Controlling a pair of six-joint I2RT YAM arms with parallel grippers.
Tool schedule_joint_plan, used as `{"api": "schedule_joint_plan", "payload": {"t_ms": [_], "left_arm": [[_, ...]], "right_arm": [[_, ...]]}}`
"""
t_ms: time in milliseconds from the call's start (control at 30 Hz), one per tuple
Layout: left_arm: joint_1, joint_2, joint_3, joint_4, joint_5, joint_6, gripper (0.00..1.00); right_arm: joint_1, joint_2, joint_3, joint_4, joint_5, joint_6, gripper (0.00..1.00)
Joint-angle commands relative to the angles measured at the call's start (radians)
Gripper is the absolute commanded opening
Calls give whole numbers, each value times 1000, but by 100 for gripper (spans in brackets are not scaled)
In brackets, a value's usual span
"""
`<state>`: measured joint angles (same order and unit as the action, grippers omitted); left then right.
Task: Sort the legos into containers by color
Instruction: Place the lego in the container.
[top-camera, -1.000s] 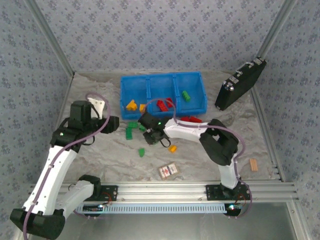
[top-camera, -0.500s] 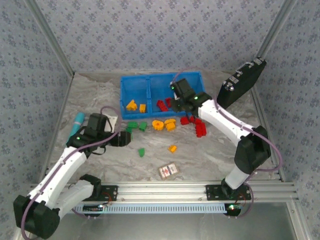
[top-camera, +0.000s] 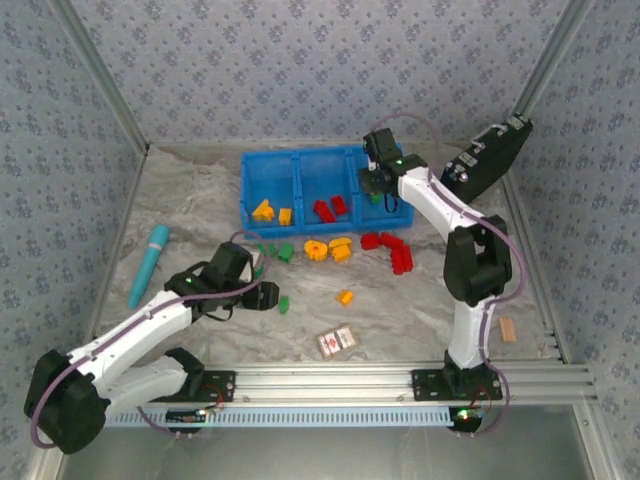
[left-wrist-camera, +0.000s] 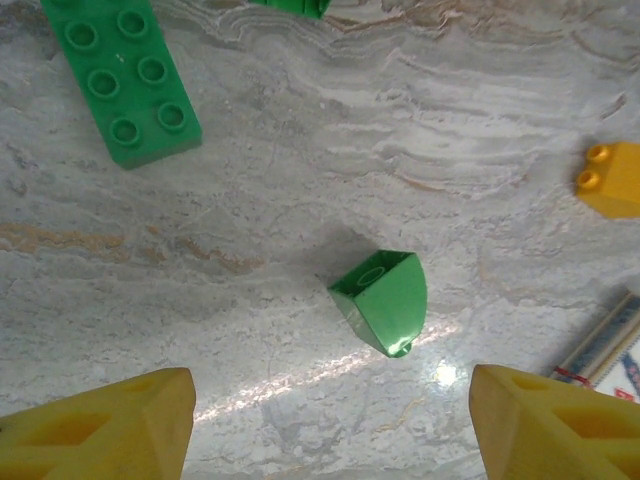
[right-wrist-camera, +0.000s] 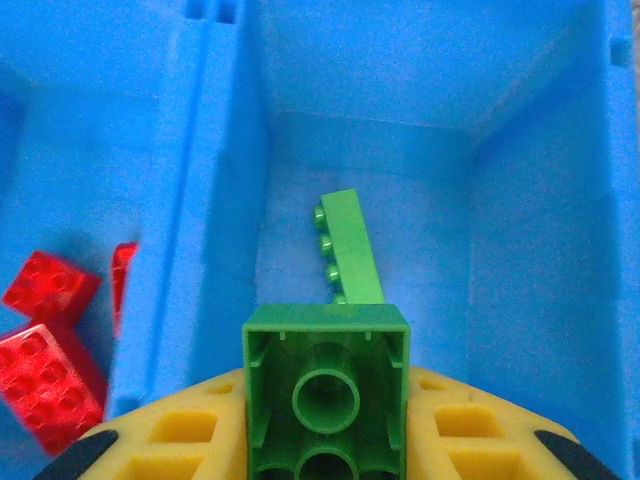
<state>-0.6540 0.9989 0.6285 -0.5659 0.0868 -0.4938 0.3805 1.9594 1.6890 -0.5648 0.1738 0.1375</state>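
Observation:
The right gripper moves down between the blue sides of the container's section below next. It releases the green lego there, since a long green lego (right-wrist-camera: 348, 247) already lies there.
The blue container (top-camera: 300, 172) stands at the back, with yellow legos (top-camera: 265, 211) in its left compartment and red ones (top-camera: 328, 208) in the middle. My right gripper (top-camera: 378, 186) hangs over the right compartment, shut on a green lego (right-wrist-camera: 327, 395). Below it a long green lego (right-wrist-camera: 348, 247) lies on the compartment floor. My left gripper (top-camera: 268, 297) is low over the table and open. A small sloped green lego (left-wrist-camera: 385, 303) lies just ahead of its yellow fingers (left-wrist-camera: 110, 425). Loose green (top-camera: 270, 250), yellow (top-camera: 328, 248) and red (top-camera: 390, 248) legos lie before the bin.
A red-and-white card box (top-camera: 337, 341) lies near the front, with an orange lego (top-camera: 345, 297) behind it. A teal cylinder (top-camera: 148, 263) lies at the left. A black device (top-camera: 482, 168) leans at the back right. A small tan piece (top-camera: 508, 330) sits at the right.
My left gripper has moved right and down, close to the small green lego. My right gripper has carried its green lego further right over the bin's right compartment.

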Motion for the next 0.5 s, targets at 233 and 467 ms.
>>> {"api": "schedule_joint_plan", "payload": {"t_ms": [233,467], "left_arm": [[-105,138,17,81,-102,-103,70],[-153,254,65,102,-99,-123,69]], "right_arm": [[-47,132,95,-10,-67,-5,27],[-51,154,95,-6,-99,-13,32]]}}
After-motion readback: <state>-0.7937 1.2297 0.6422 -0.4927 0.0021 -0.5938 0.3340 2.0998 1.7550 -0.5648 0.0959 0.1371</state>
